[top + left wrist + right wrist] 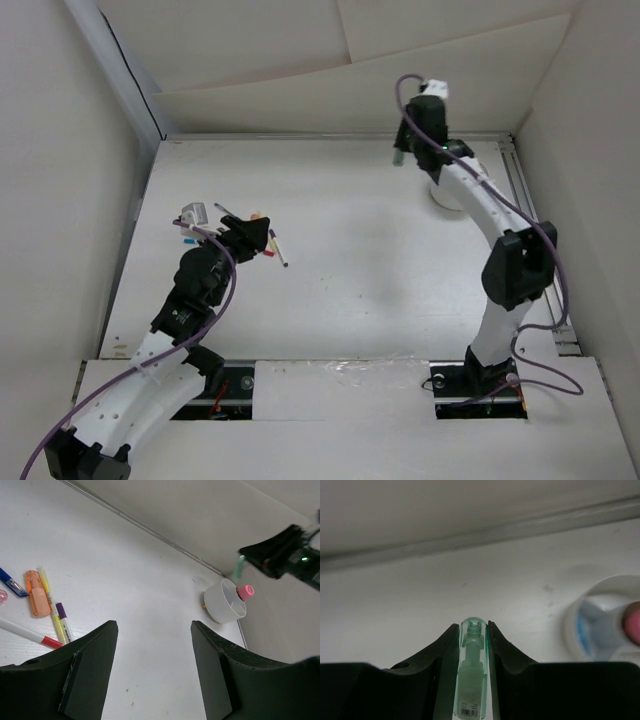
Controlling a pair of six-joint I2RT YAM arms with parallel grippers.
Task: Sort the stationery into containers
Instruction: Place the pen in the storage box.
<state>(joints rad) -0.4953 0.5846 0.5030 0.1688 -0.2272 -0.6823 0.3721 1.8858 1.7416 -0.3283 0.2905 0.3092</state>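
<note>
I will next swing my right gripper across and down to let go of the marker, because the cup's open section (592, 622) is below the gripper and to its right in the top view.
My right gripper (474, 630) is shut on a pale green marker with a clear cap (474, 670). It holds the marker above the table, just left of the round white divided cup (600, 622). A pink-capped tube (245, 591) stands in the cup (227, 604). In the top view the right arm partly hides the cup (447, 197). My left gripper (154, 630) is open and empty over bare table. Around it lie an orange highlighter (37, 592), a yellow pen (46, 582), a purple-capped pen (63, 616), a white pen with a red tip (30, 635) and a blue pen (11, 583).
White walls close in the table at the back and on both sides (330, 110). A metal rail (520, 190) runs along the right edge near the cup. A thin dark-tipped pen (280, 251) lies just right of my left gripper (255, 238).
</note>
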